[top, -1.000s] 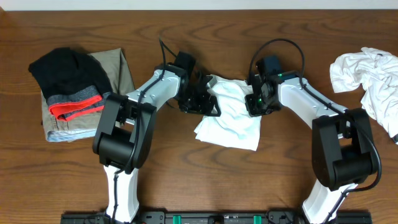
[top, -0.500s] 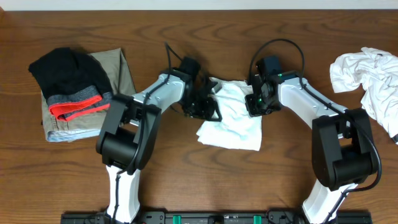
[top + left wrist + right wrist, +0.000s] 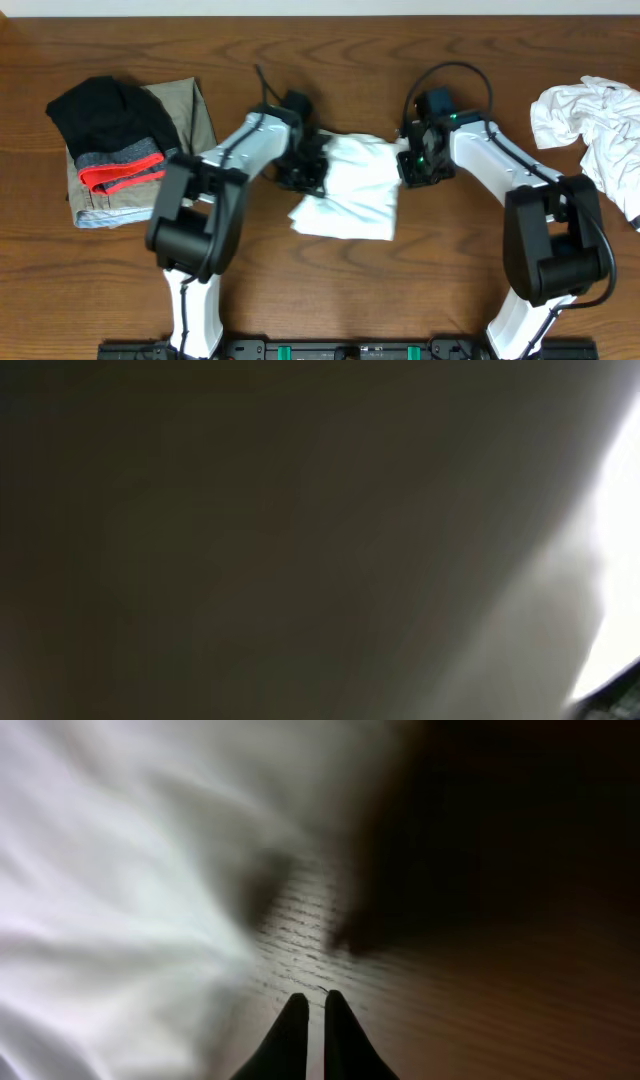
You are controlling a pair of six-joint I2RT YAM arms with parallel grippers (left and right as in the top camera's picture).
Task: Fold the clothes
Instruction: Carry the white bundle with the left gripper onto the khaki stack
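I need to carry the garment with my left gripper up and to the left in the overhead view onto the clothes stack (image 3: 128,140) and let go, since folded pieces are gathered there.
A partly folded white garment (image 3: 350,190) lies at the middle of the wooden table (image 3: 330,40). My left gripper (image 3: 305,170) sits on its left edge, shut on the cloth. The left wrist view is filled by dim cloth (image 3: 560,560) pressed against the lens, so its fingers are hidden. My right gripper (image 3: 412,168) is at the garment's upper right corner. Its dark fingertips (image 3: 310,1003) rest shut on bare wood, with the white garment (image 3: 120,870) just to their left and nothing between them.
At the left stands a stack of folded clothes: a black piece (image 3: 105,115), a grey one with red trim (image 3: 125,165) and a khaki one (image 3: 190,115). A crumpled heap of white clothes (image 3: 590,120) lies at the right edge.
The left gripper has shut on the garment's left edge and pulled it leftward, sliding it along still folded. The cloth has slid away from the right gripper, which has barely moved.
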